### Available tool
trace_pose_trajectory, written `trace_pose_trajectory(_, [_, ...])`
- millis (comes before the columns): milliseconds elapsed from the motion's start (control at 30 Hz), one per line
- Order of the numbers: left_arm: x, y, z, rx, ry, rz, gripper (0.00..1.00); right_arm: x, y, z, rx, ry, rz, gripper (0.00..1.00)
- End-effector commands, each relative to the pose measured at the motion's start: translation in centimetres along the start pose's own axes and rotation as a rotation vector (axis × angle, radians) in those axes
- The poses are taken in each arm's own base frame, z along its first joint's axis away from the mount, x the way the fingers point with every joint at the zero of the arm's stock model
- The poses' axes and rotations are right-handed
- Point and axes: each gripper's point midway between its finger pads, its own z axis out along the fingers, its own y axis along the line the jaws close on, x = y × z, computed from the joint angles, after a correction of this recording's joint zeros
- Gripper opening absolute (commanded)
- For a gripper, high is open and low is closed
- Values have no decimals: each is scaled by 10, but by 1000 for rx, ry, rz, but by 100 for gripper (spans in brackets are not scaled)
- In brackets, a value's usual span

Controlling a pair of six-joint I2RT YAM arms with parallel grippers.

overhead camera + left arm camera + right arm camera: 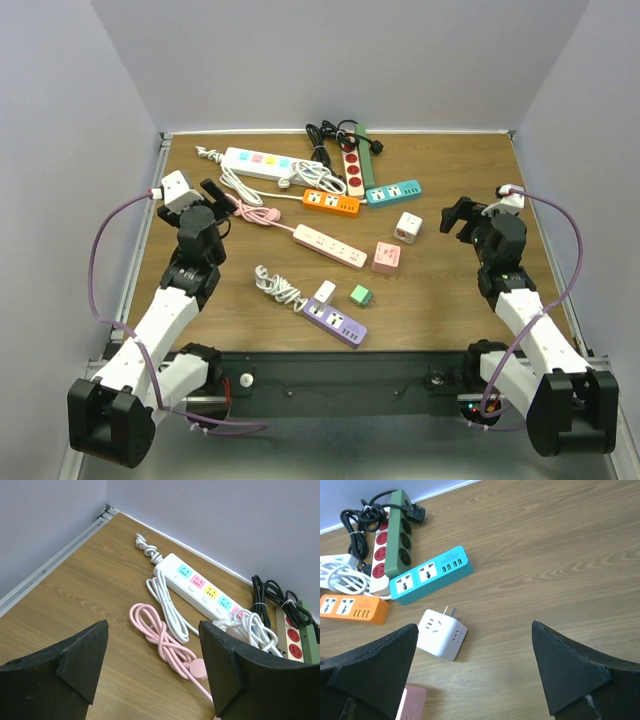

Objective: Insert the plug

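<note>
I should next move my right gripper back, across and down onto the green cube (361,296), because the cube is below the gripper and to its left in the top view.
Several power strips lie on the wooden table (450,290). A pink strip (329,245) has its pink cord coiled (256,213), and the cord's round pink plug (198,669) lies flat at the end of the coil (157,632). My left gripper (152,630) hangs open above that coil, holding nothing; in the top view it (218,197) is at the left of the table. At the right of the table my right gripper (460,218) is open and empty. Below it lies a white cube adapter (441,635), its prongs pointing away, off to the left of the gripper (474,627).
A white strip (202,585) with coloured sockets and its white cord (167,605) lie beyond the pink coil. Orange (331,203), teal (431,574), red-socket (352,172) and green (400,532) strips sit at the back. A purple strip (334,323), pink cube (387,257) and green cube (361,296) lie nearer.
</note>
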Motion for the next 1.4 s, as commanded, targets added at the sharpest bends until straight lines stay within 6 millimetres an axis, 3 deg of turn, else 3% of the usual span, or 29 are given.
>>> trace_pose_trajectory(0, [-22,-5,-3,-51,-46,-30,83,-29,10,0,-21,-58,-21,100])
trace_pose_trajectory(300, [39,-18,-26,43,148,-93,84,-17,38,-5,-163,61,-20,100])
trace_pose_trajectory(400, [56,-19,-39,68,197,-106,83,-1,50,-11,-187,133,-6,100])
trace_pose_trajectory(533, [82,-28,-54,117,259,-99,83,43,77,-18,-225,252,-37,100])
trace_pose_trajectory(600, [88,-38,-62,158,272,-98,83,56,84,-21,-242,284,-44,100])
trace_pose_trajectory(733, [96,-53,-69,221,299,-58,83,73,116,-41,-441,343,-118,100])
trace_pose_trajectory(833, [115,-55,-76,232,377,-39,82,82,140,-56,-548,369,-157,99])
trace_pose_trajectory(933, [135,-52,-87,219,449,-58,82,97,157,-65,-601,399,-209,99])
trace_pose_trajectory(1067, [167,-28,-99,140,553,-34,83,134,179,-86,-703,519,-306,98])
trace_pose_trajectory(1133, [173,-24,-102,126,574,-43,82,150,182,-87,-711,559,-347,97])
trace_pose_trajectory(1367, [186,-1,-116,68,641,-15,83,169,195,-81,-738,594,-479,96])
